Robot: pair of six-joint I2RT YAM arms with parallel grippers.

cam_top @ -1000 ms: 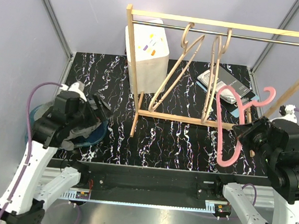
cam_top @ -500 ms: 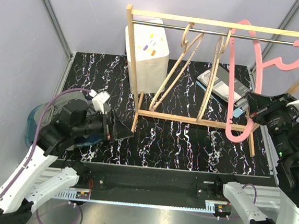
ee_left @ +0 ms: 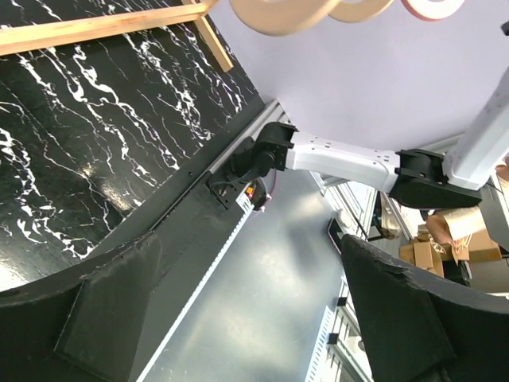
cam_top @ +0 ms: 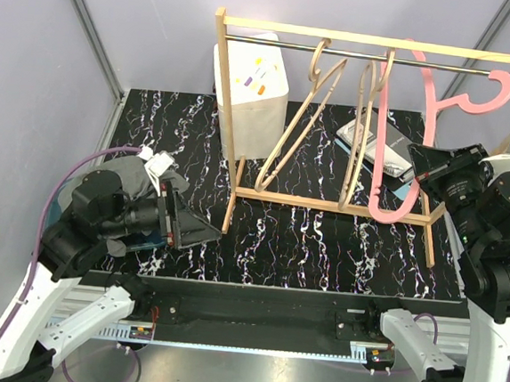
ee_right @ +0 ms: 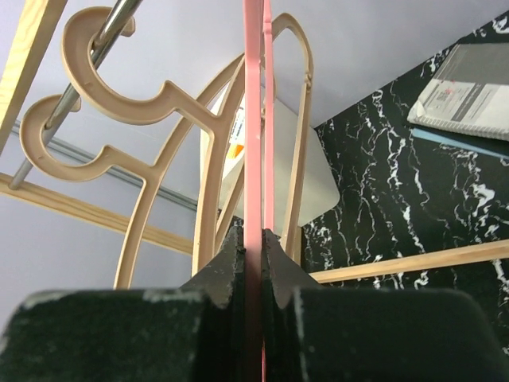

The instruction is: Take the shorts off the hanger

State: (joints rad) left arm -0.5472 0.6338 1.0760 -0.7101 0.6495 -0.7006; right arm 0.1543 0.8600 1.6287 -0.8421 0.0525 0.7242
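Note:
I should next bring the pink hanger's hook outward onto the rack's metal bar with my right gripper and release it, as the hanger is already bare of shorts (cam_top: 124,172).
My right gripper (cam_top: 418,168) (ee_right: 253,239) is shut on a bare pink hanger (cam_top: 381,139) (ee_right: 252,119) and holds it up against the rack's metal rail (cam_top: 356,55). Its hook (cam_top: 499,85) lies close to the rail; whether it rests on it I cannot tell. Grey clothes (cam_top: 124,172) lie in a blue tub at the left table edge, partly hidden behind my left arm. My left gripper (cam_top: 200,229) (ee_left: 254,318) is open and holds nothing. It points right, high over the table near the rack's left post.
Two bare wooden hangers (cam_top: 322,90) (ee_right: 159,103) hang on the rail of the wooden rack (cam_top: 230,117). A white box (cam_top: 251,88) stands behind the rack's left post. A notebook and papers (cam_top: 400,150) (ee_right: 469,95) lie at the back right.
My right arm has lifted the pink hanger higher and moved it back towards the rail. My left arm swung away from the left edge to point right, still open.

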